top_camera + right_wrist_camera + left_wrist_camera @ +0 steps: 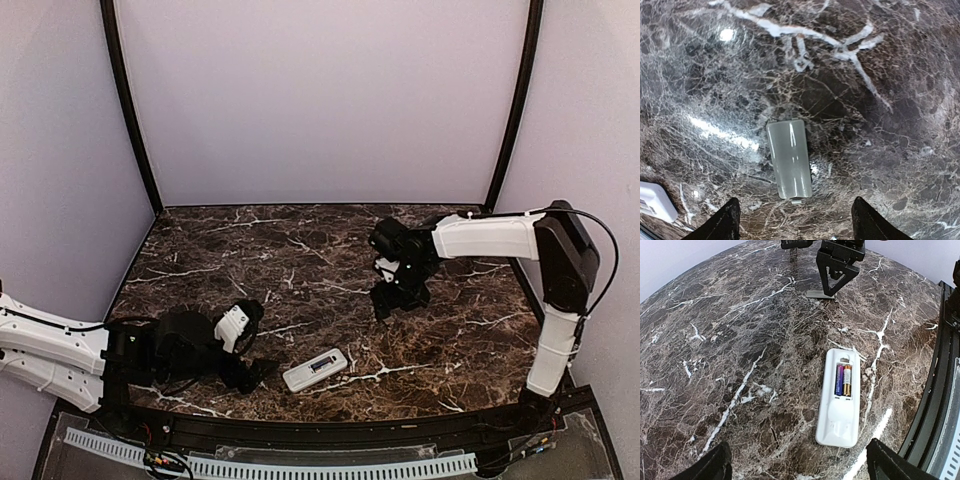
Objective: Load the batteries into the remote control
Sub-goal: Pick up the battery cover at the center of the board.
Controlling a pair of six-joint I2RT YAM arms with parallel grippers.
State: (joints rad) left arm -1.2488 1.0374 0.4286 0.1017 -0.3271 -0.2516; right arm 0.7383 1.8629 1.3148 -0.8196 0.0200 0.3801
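My right gripper moves down toward the tabletop next and closes on the back cover's tabbed end [795,192], since that end already points between its open fingers.
The white remote control [315,369] lies back-up near the table's front edge. In the left wrist view the remote control [840,405] has its compartment uncovered, with two batteries [843,380] side by side inside. My left gripper [257,372] is open and empty just left of the remote; in its own view the left gripper [800,471] stands short of the remote's near end. My right gripper [398,303] is open above the separate grey back cover [789,159], which lies flat on the table. The right gripper [796,222] is not touching the cover.
The dark marble table [300,250] is enclosed by pale walls at the back and sides. A black rail and a white slotted strip [300,462] run along the front edge. The right gripper [835,275] and cover [820,294] also show in the left wrist view.
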